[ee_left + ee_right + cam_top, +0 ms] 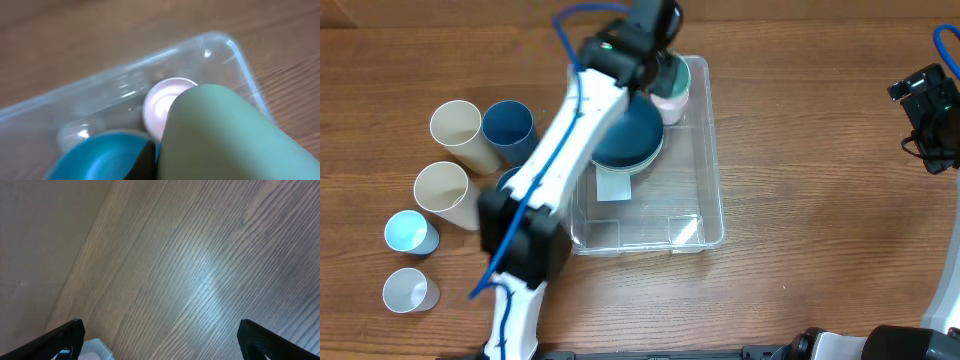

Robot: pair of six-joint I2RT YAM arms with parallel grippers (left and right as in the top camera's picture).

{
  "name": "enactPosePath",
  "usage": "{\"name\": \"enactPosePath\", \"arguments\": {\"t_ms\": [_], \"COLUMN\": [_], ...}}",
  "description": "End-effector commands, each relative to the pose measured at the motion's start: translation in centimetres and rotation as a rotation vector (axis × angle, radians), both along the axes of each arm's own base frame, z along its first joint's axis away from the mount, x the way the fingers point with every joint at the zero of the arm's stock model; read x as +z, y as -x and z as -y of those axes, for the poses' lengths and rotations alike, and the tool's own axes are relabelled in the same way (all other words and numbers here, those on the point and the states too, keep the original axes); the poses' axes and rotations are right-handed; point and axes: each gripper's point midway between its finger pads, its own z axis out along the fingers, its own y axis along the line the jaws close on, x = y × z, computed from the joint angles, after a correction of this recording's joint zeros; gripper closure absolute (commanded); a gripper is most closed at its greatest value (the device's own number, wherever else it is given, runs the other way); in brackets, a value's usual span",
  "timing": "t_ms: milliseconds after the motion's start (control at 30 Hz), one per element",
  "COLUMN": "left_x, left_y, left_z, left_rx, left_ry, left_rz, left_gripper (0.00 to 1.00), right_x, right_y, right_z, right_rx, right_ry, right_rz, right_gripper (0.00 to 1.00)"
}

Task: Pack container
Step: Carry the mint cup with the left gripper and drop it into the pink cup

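Observation:
I need to lower the pale green cup in my left gripper into the pink cup [672, 101] next, because the pink cup's opening is empty right below it.
The clear container [708, 205] stands mid-table with a white label [614, 187] on its base. Inside it sit a blue bowl [630, 140] and a pink cup [672, 101] at the far end. My left gripper [665, 55] reaches over the container's far end, shut on a pale green cup [676, 72]. The left wrist view shows the green cup [225, 135] close up, above the pink cup [161, 106], the blue bowl [97, 156] and the container wall [220, 44]. My right gripper [930, 115] is open and empty at the far right; its wrist view [160, 345] shows bare table.
Left of the container stand two cream cups [455, 126] [442, 188], two dark blue cups [508, 125], a light blue cup [408, 232] and a grey cup [408, 292]. My left arm [560, 150] crosses the container's left side. A container corner [96, 350] shows in the right wrist view.

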Motion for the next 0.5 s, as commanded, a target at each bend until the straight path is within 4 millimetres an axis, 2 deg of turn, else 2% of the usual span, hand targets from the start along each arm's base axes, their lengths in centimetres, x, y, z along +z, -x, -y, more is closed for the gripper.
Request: {"name": "enactPosePath", "arguments": {"t_ms": [0,67,233,367,467], "left_x": [-3.2,-4.0,-3.9,-3.7,-1.9], "left_y": [-0.8,-1.3,-1.7,-1.7,-1.8], "left_z": [1.0,1.1,1.1,1.0,0.0], "left_rx": [-0.032,-0.03,-0.023,-0.022,0.025], "left_ry": [-0.003,-0.003,-0.002,-0.001,-0.03], "left_rz": [-0.035,-0.035,-0.02,-0.017,-0.002], "left_gripper": [0.96,0.96,0.95,0.84,0.72], "right_x": [0.6,0.6,0.6,0.6,0.6], "right_y": [-0.1,-0.1,-0.1,-0.1,-0.1], "right_z": [0.0,0.0,0.0,0.0,0.0], "right_rx": [-0.004,-0.004,-0.004,-0.004,-0.004], "right_ry": [0.006,0.006,0.006,0.006,0.006], "right_rz": [0.015,0.015,0.015,0.015,0.015], "right_gripper": [0.0,0.0,0.0,0.0,0.0]}}
